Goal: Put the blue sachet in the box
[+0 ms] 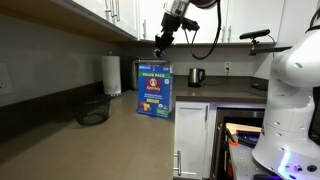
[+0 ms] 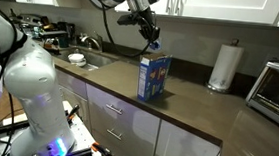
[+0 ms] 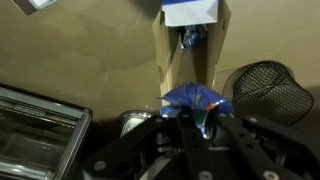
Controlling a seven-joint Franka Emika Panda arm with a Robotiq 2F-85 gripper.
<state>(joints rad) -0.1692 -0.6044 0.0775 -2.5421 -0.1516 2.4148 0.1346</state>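
I should lower my gripper slightly outward over the box's open top [image 1: 155, 64] [image 3: 191, 56] before I release the blue sachet, because it still hangs above the box's rim.
The box [image 1: 154, 89] is a tall blue carton with a red round logo and yellow print, upright on the grey counter; it also shows in an exterior view [image 2: 153, 76]. In the wrist view its open top [image 3: 188, 40] lies straight below the gripper. My gripper [image 3: 197, 122] is shut on the blue sachet [image 3: 198, 100], which is crumpled between the fingers. In both exterior views the gripper [image 1: 160, 42] [image 2: 151, 38] hangs a little above the box's top.
A black mesh basket [image 1: 92, 110] [image 3: 263, 88] stands beside the box. A paper towel roll [image 1: 111, 73] [image 2: 220, 66] stands at the back wall. A kettle [image 1: 196, 76], a sink [image 2: 76, 56] and a toaster oven [image 2: 277, 91] are on the counter. Upper cabinets hang close overhead.
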